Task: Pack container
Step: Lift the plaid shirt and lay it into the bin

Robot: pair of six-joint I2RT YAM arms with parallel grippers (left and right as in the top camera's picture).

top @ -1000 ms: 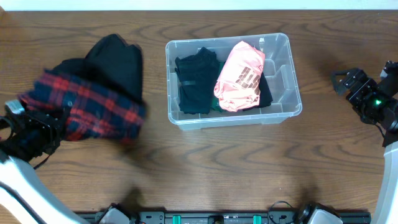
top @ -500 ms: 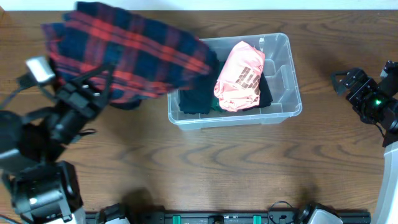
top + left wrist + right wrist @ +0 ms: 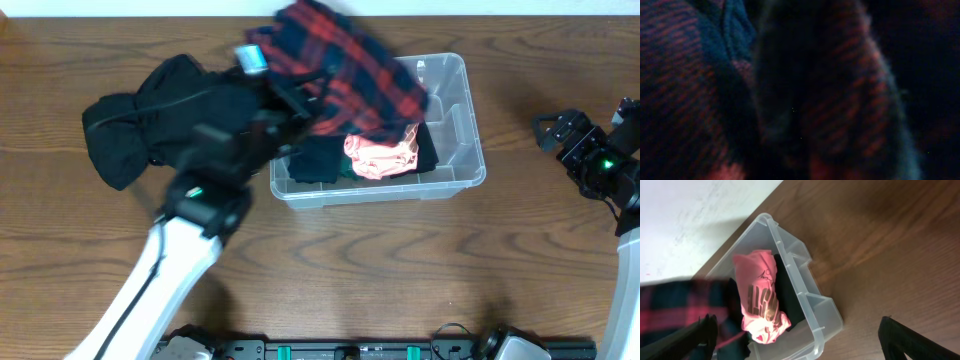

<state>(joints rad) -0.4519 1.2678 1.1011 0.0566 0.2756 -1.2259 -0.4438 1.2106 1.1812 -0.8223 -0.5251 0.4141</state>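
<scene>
Next, my left gripper lowers, shifting to the right in the overhead view, and releases the shirt [image 3: 345, 70], since the container's pink garment [image 3: 382, 156] lies below and that way.
The clear plastic container [image 3: 462, 120] stands at the table's centre right. It holds a pink garment [image 3: 380, 158] and a black garment [image 3: 318, 160]. My left gripper [image 3: 285, 100] is over the container's left end, shut on a red and navy plaid shirt [image 3: 345, 70] that hangs above the bin and covers part of the pink garment. The left wrist view shows only the dark plaid cloth [image 3: 840, 100]; its fingers are hidden. My right gripper [image 3: 552, 130] is open and empty to the right of the container. The right wrist view shows the container [image 3: 805, 300], the pink garment [image 3: 760, 300] and the plaid shirt [image 3: 675, 305].
A black garment [image 3: 140, 125] lies on the wooden table left of the container. My left arm [image 3: 190, 250] crosses the table's front left. A white wall edge [image 3: 700, 210] runs behind the table.
My left gripper lifted the plaid shirt off the table at the left and swung it right, over the container. The black garment is uncovered on the table. The right arm has not moved.
</scene>
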